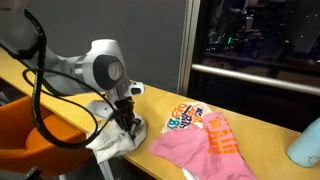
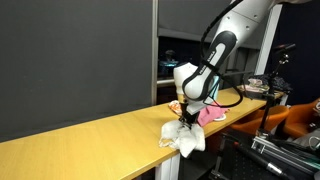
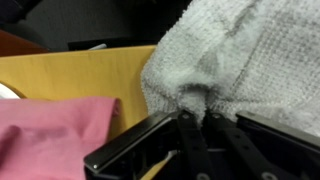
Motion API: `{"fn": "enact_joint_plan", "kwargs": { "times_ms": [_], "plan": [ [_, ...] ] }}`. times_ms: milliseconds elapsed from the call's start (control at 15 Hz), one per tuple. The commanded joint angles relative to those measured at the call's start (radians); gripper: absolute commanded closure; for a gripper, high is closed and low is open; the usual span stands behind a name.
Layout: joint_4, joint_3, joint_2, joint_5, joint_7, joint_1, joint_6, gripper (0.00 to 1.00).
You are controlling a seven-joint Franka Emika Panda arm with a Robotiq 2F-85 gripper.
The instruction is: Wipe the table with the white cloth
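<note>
The gripper should next sweep the white cloth [image 1: 112, 143] in from the near edge of the table over the bare wood [image 1: 153, 108] beside the pink cloth and let it go, because part of the white cloth hangs off the table.
The white cloth [image 1: 112, 143] is bunched at the near edge of the wooden table [image 1: 255, 130], partly hanging over it. It also shows in an exterior view [image 2: 186, 139] and fills the upper right of the wrist view [image 3: 230, 55]. My gripper [image 1: 124, 122] points down onto the cloth and is shut on a pinched fold of it [image 3: 196, 110]. In an exterior view the gripper [image 2: 186, 122] stands right over the cloth at the table edge.
A pink cloth [image 1: 205, 145] with a colourful printed patch [image 1: 185, 118] lies beside the white cloth; it shows in the wrist view [image 3: 50, 135]. A pale blue object [image 1: 307, 145] stands at the table's far end. An orange chair [image 1: 20, 130] sits below the edge.
</note>
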Motion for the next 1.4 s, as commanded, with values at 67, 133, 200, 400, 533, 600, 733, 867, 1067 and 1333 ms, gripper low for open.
{"fn": "enact_joint_plan", "kwargs": {
  "times_ms": [67,133,200,400,533,600,733,867,1067,1333],
  "plan": [
    [-0.070,-0.092,0.070,-0.041,0.118,-0.037,0.199,0.98],
    [-0.057,-0.105,0.086,-0.031,0.126,-0.043,0.219,0.98],
    [-0.028,-0.117,0.113,-0.021,0.133,-0.054,0.237,0.98],
    [0.053,-0.136,0.165,0.002,0.147,-0.077,0.254,0.98],
    [0.130,-0.130,0.216,0.019,0.155,-0.101,0.247,0.98],
    [0.174,-0.121,0.242,0.030,0.154,-0.117,0.240,0.98],
    [0.272,-0.098,0.298,0.061,0.148,-0.149,0.224,0.98],
    [0.359,-0.083,0.341,0.084,0.144,-0.159,0.213,0.98],
    [0.409,-0.035,0.332,0.110,0.111,-0.160,0.200,0.98],
    [0.344,0.075,0.244,0.156,0.014,-0.160,0.200,0.98]
  ]
}}
